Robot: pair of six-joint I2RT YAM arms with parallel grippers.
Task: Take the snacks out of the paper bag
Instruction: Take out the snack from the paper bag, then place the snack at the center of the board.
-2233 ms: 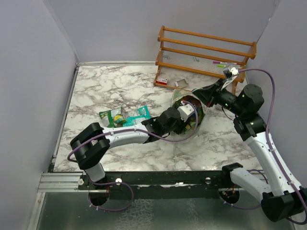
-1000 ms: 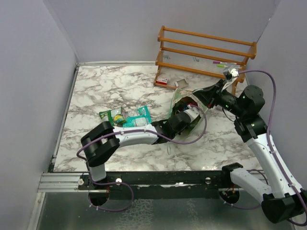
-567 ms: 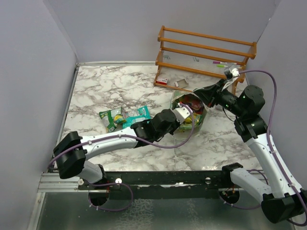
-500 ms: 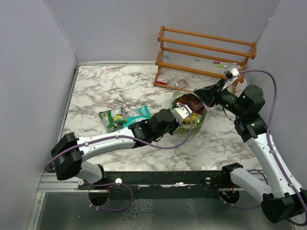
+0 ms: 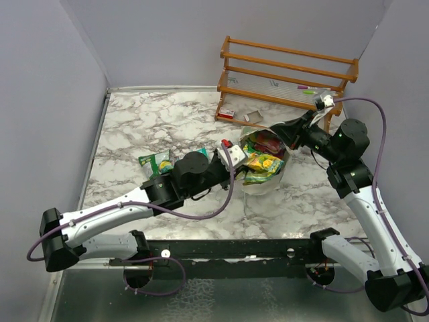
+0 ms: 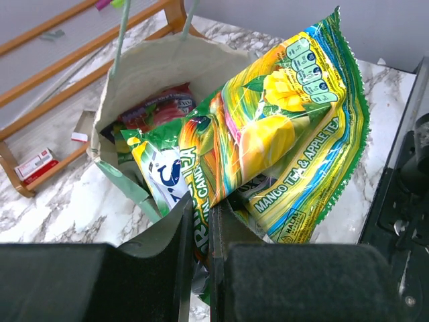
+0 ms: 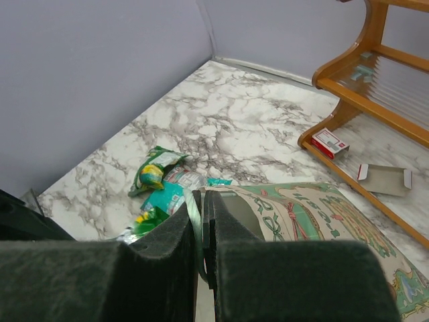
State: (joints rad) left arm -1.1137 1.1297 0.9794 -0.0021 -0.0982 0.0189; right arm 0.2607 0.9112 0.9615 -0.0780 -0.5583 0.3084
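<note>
The bare tabletop beyond the green-yellow packet is to the left in the top view, so the left gripper should carry the snack that way, lower it and let it go.
The paper bag lies mouth-up near the middle of the table; its cream inner wall shows in the left wrist view. My left gripper is shut on a yellow-green snack packet, which hangs just over the bag's mouth. A red packet is still inside. My right gripper is shut on the bag's string handle at the far rim. A green-yellow packet and a teal one lie on the table to the left.
A wooden rack stands at the back right. A small red-white box and a grey card piece lie at its foot. Walls close in the left and right sides.
My left gripper has drawn back leftward out of the bag with the yellow-green packet in it, and its arm has risen. The right gripper has kept still on the handle.
</note>
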